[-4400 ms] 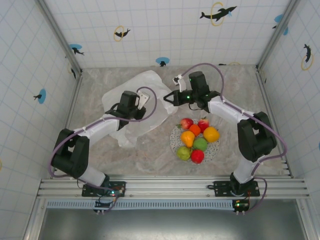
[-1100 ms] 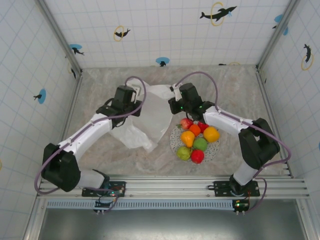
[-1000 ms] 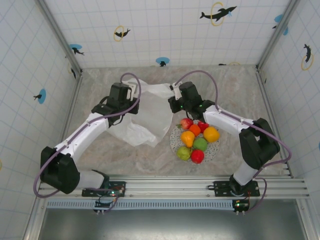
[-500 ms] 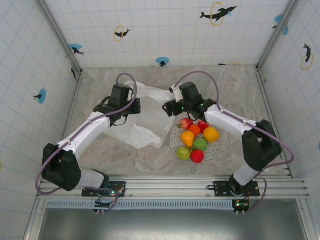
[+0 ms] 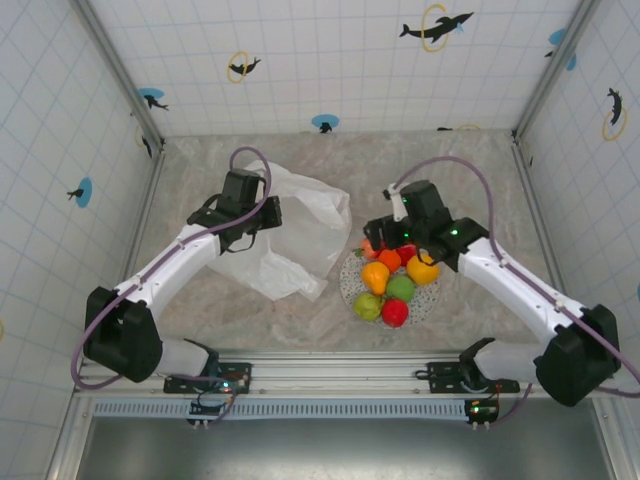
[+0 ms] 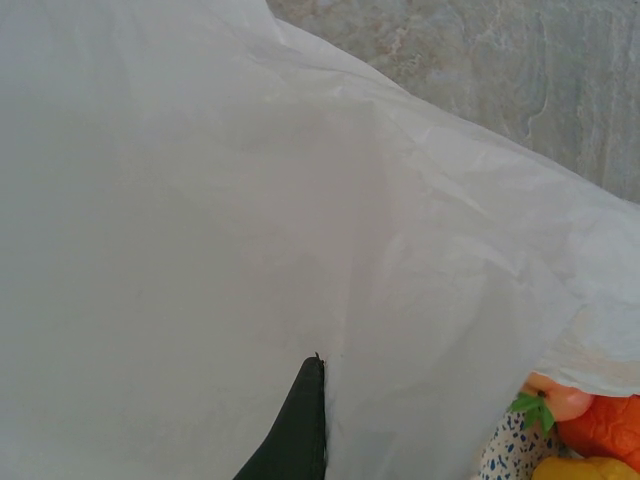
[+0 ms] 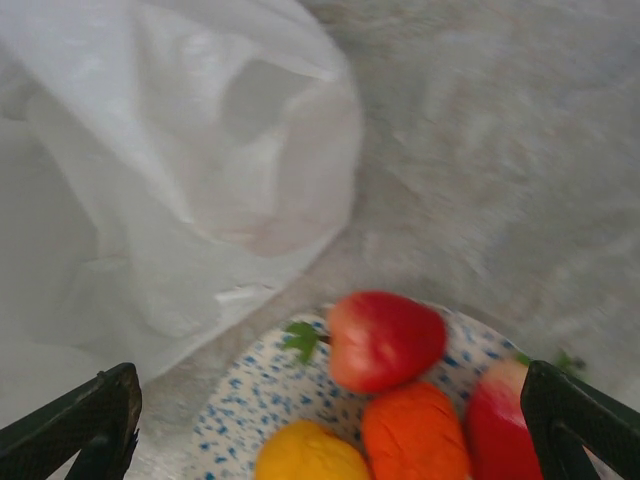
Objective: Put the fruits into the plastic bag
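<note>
The yellow fruit at the plate's rim is below my right gripper, nearer my base. My right gripper should move back and down onto it, away from the bag.
The crinkled white plastic bag lies on the table left of the plate. My left gripper is shut on its upper left edge; in the left wrist view the bag covers most of the frame and one dark finger presses against it. Several fruits lie on the speckled plate: a red apple, an orange, yellow pieces, green ones. My right gripper hangs open over the plate's far edge, its fingers wide on either side of a red strawberry, holding nothing.
The plate sits right beside the bag's right edge. Bare marble table lies behind the plate and toward the right wall. Tiled walls enclose three sides.
My right gripper has let go of the bag's right edge, opened wide and swung right over the plate. The bag's right side has sagged. The left gripper keeps its hold.
</note>
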